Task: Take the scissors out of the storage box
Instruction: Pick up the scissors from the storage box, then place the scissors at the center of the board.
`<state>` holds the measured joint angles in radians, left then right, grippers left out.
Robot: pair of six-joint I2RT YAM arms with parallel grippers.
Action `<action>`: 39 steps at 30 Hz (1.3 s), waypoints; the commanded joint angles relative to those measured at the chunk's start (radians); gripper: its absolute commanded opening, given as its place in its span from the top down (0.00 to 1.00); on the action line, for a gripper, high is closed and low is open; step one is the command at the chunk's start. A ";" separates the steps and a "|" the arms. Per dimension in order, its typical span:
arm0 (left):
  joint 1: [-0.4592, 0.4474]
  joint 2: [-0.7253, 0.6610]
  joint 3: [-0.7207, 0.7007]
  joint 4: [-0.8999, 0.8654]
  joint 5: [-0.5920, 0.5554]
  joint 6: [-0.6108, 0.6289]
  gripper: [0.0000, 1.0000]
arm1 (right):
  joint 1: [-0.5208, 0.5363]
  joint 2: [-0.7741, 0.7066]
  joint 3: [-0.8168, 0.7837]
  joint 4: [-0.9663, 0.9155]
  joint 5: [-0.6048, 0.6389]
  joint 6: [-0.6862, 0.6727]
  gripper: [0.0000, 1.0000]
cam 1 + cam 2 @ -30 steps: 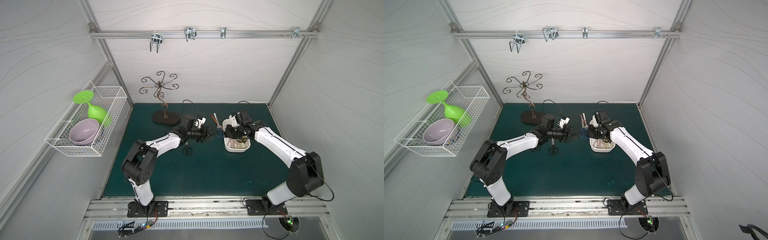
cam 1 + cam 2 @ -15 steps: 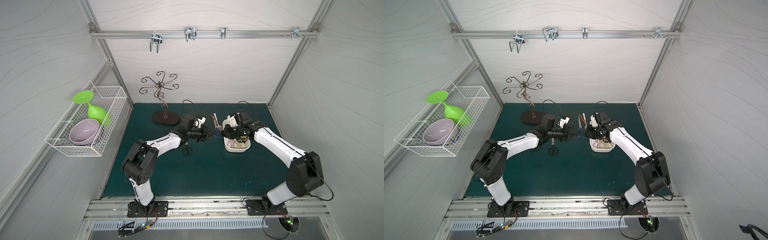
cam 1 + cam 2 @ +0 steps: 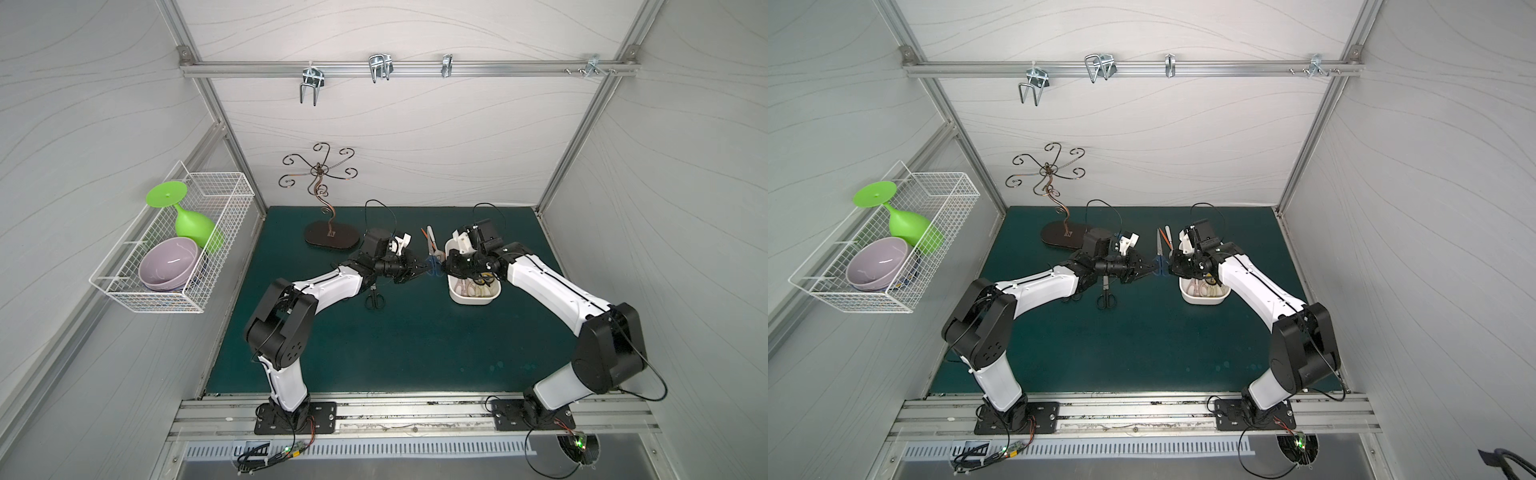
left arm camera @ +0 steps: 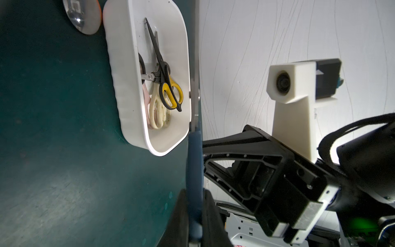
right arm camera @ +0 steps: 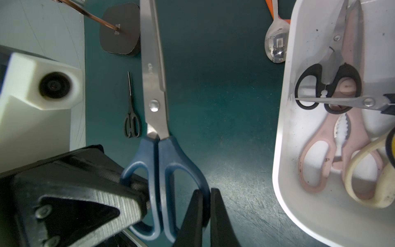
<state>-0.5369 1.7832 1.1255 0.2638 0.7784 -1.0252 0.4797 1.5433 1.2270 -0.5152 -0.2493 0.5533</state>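
Note:
My left gripper should next lower its scissors onto bare mat beside the small black pair (image 3: 375, 298) below, away from the white storage box (image 3: 473, 298), and let go of the scissors' handle.
The blue-handled scissors (image 5: 159, 149) hang just above the green mat between my two arms, seen in both top views (image 3: 434, 266) (image 3: 1158, 266). My left gripper (image 4: 194, 192) is shut on one blue handle loop (image 4: 194, 162). My right gripper (image 5: 206, 192) is shut on the other loop. The white storage box (image 3: 473, 298) (image 5: 284, 149) stands beside my right gripper and holds pink shears (image 5: 320, 160), cream shears (image 4: 158, 115), yellow-and-black scissors (image 4: 171, 94) and black-handled scissors (image 5: 329, 85). A small black pair (image 3: 375, 298) (image 5: 132, 126) lies on the mat under my left arm.
A spoon (image 5: 276, 49) and an orange stick lie on the mat to the left of the box. A curled metal stand (image 3: 331, 239) rises at the back left. A wire basket (image 3: 124, 291) on the left wall holds a purple bowl and a green glass.
My left gripper has closed on the blue handle, having stood open a second ago. My right gripper has kept its hold and barely moved.

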 commanded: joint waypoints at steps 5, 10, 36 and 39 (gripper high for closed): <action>-0.005 0.021 0.020 0.047 0.005 0.007 0.96 | 0.013 0.020 0.018 0.018 -0.004 0.006 0.80; -0.004 0.010 -0.001 0.027 0.005 0.024 0.96 | 0.001 0.008 0.064 -0.047 0.093 -0.037 0.54; 0.114 0.141 -0.119 -0.114 -0.017 0.203 0.90 | -0.147 -0.095 -0.010 -0.061 0.114 -0.056 0.51; 0.115 0.153 -0.118 -0.132 -0.031 0.215 0.90 | -0.148 -0.089 -0.012 -0.062 0.115 -0.060 0.51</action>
<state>-0.4202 1.9221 0.9962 0.1268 0.7658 -0.8547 0.3279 1.4429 1.2190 -0.5655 -0.1242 0.5007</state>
